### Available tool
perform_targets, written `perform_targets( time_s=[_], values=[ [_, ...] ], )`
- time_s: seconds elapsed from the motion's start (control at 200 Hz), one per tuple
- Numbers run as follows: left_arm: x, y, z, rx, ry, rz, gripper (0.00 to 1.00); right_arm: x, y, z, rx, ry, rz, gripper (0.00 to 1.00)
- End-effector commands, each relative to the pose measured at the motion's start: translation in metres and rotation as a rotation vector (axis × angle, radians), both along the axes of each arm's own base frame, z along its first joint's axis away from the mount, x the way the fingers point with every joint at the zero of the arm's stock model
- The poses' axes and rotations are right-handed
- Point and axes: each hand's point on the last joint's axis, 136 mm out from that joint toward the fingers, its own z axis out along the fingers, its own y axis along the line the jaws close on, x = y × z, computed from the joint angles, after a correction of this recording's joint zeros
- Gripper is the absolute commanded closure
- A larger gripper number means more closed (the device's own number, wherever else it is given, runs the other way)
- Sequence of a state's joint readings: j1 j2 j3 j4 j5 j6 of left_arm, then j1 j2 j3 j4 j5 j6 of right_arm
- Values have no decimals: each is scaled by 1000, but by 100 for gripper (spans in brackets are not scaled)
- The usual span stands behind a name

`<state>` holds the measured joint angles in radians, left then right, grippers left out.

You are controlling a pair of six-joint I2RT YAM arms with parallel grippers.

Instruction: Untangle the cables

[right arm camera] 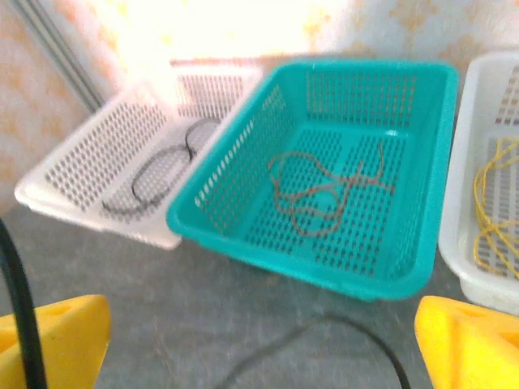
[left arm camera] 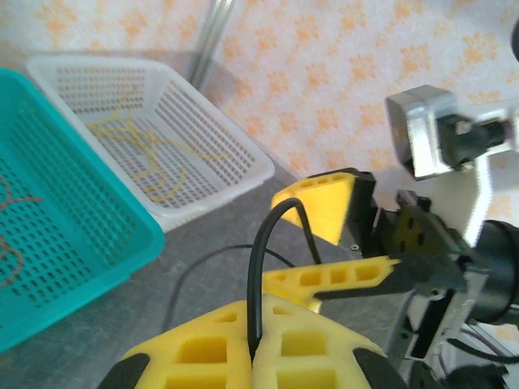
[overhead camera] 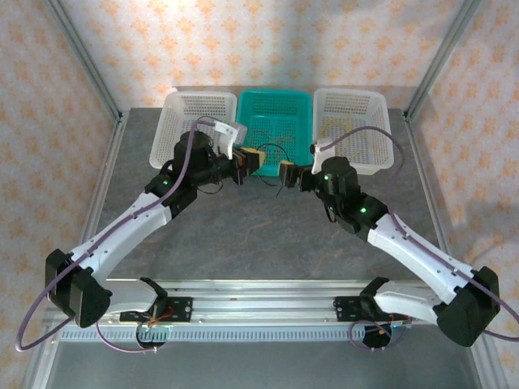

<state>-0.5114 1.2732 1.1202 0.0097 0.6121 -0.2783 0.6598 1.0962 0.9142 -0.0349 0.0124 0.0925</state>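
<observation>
The cable needs to go down and be released next, after my left gripper swings away from my base and my right gripper.
A black cable (left arm camera: 258,251) rises from between the yellow pads of my left gripper (left arm camera: 255,312), which is shut on it. It arcs over, and more black cable lies on the grey table (right arm camera: 340,324). My right gripper (right arm camera: 259,348) stands open facing the left one (overhead camera: 253,160), its fingers (left arm camera: 324,209) on either side of the cable without touching it. An orange-brown cable (right arm camera: 324,190) lies in the teal basket (right arm camera: 243,231). A yellow cable (left arm camera: 150,158) lies in the right white basket (left arm camera: 243,174). A dark loop (right arm camera: 158,174) rests in the left white basket (right arm camera: 89,207).
The three baskets stand side by side at the back of the table (overhead camera: 268,235), just beyond both grippers. Metal frame posts (overhead camera: 89,73) and patterned walls close in the sides and back. The rail with the arm bases (overhead camera: 259,312) runs along the near edge.
</observation>
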Motion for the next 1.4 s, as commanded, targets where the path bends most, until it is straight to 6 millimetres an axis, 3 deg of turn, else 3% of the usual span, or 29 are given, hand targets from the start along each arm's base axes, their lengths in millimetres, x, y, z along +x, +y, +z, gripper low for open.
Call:
perform_targets(
  time_s=[0.0, 0.21, 0.225, 0.41, 0.571, 0.686, 0.856, 0.876, 1.136, 1.397],
  values=[
    [21, 27, 27, -6, -71, 155, 100, 16, 0, 51, 146, -125, -60, 1],
    [49, 71, 47, -30, -111, 337, 100, 19, 25, 76, 215, -162, 45, 0],
    [51, 76, 48, -29, -114, 353, 100, 23, 30, 69, 205, -146, 53, 0],
    [79, 119, 64, -18, -144, 521, 100, 19, 45, 69, 209, -125, 127, 0],
    [100, 143, 81, 27, -189, 610, 100, 18, 44, 59, 191, -99, 127, 0],
    [122, 159, 80, 72, -195, 675, 100, 15, 41, 57, 180, -93, 122, 0],
    [157, 183, 64, 111, -166, 760, 100, 13, 36, 57, 178, -96, 106, 0],
    [161, 186, 61, 109, -162, 771, 100, 8, 32, 68, 195, -119, 107, 0],
    [201, 220, 23, 96, -82, 858, 100, -12, 29, 103, 278, -196, 165, 0],
    [227, 241, -36, 123, 16, 886, 100, -10, 27, 94, 253, -175, 149, 0]
  ],
)
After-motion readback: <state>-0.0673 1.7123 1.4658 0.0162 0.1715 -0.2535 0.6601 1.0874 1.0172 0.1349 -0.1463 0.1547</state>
